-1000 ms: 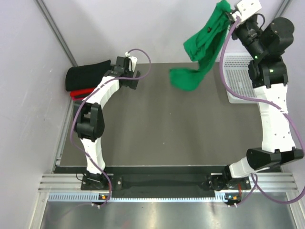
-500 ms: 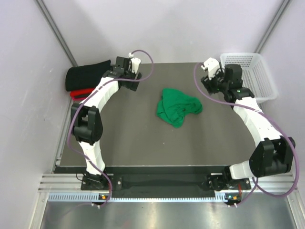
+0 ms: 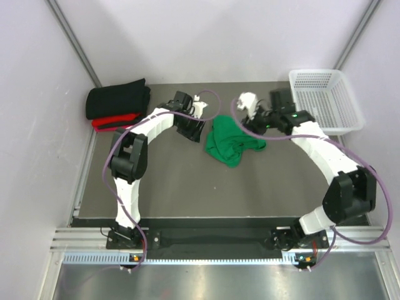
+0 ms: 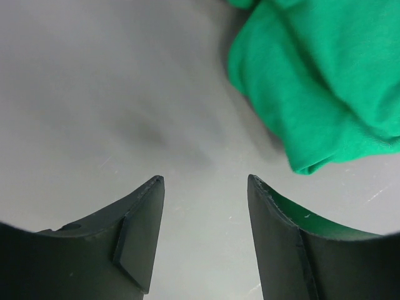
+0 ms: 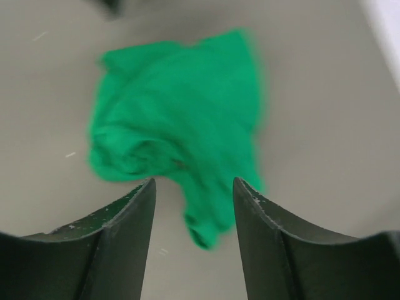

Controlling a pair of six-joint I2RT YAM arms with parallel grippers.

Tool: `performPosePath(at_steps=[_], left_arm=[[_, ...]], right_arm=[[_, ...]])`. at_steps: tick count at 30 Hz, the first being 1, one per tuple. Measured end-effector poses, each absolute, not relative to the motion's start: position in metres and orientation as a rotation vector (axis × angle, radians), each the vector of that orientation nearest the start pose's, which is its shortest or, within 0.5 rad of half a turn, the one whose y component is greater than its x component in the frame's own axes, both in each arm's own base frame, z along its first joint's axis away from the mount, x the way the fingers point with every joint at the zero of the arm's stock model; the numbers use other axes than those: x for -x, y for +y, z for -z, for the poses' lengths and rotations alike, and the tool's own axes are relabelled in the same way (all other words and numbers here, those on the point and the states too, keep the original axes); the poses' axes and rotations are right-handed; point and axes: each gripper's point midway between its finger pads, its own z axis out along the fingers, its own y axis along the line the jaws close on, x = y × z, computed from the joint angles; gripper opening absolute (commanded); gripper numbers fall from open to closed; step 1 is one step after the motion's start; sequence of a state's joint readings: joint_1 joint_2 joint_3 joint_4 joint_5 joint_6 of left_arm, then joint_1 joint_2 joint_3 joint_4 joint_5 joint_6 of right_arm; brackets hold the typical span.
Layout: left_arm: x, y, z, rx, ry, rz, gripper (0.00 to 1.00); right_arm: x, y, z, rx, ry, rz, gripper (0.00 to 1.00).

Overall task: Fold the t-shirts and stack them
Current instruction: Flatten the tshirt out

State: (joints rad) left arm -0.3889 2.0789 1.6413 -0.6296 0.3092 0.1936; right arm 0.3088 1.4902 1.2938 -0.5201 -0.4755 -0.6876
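Observation:
I should move my right gripper down and across onto the green t-shirt's near fold [image 3: 235, 149] [image 5: 149, 147], because the fold is below it and to its left in the top view.
The bright green t-shirt [image 3: 232, 142] lies crumpled on the dark table's middle. My left gripper [image 3: 197, 129] hovers just left of it, open; in the left wrist view its empty gripper [image 4: 204, 181] is over bare table, with the green t-shirt [image 4: 325, 81] ahead to the right. My right gripper [image 3: 252, 123] is at the shirt's right edge, also open; in the right wrist view the gripper [image 5: 194, 182] frames the green t-shirt [image 5: 181, 125], which lies ahead and below it. A folded black t-shirt [image 3: 119, 99] rests on a folded red t-shirt [image 3: 114, 120] at the back left.
A white mesh basket [image 3: 325, 100] stands at the back right corner. The table [image 3: 187, 187] ends at a metal rail along the left and at the arm bases in front. Purple cables loop off both wrists.
The right gripper let go of the green t-shirt, which dropped from the air onto the table. Both arms have since swung in toward it, and the left jaws have narrowed.

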Motion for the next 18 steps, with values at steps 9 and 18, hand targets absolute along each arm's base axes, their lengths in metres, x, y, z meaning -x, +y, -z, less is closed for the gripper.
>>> performPosePath(at_steps=[9,18], left_arm=[[-0.434,-0.184,-0.068,-0.724,2.524,0.428,0.67],[-0.424,-0.168,-0.086,-0.69,2.506,0.387,0.69]], right_arm=[[-0.332,0.24,-0.094,1.745,1.817,-0.536,0.56],[-0.346,0.246,-0.076,1.877,1.778,-0.536,0.57]])
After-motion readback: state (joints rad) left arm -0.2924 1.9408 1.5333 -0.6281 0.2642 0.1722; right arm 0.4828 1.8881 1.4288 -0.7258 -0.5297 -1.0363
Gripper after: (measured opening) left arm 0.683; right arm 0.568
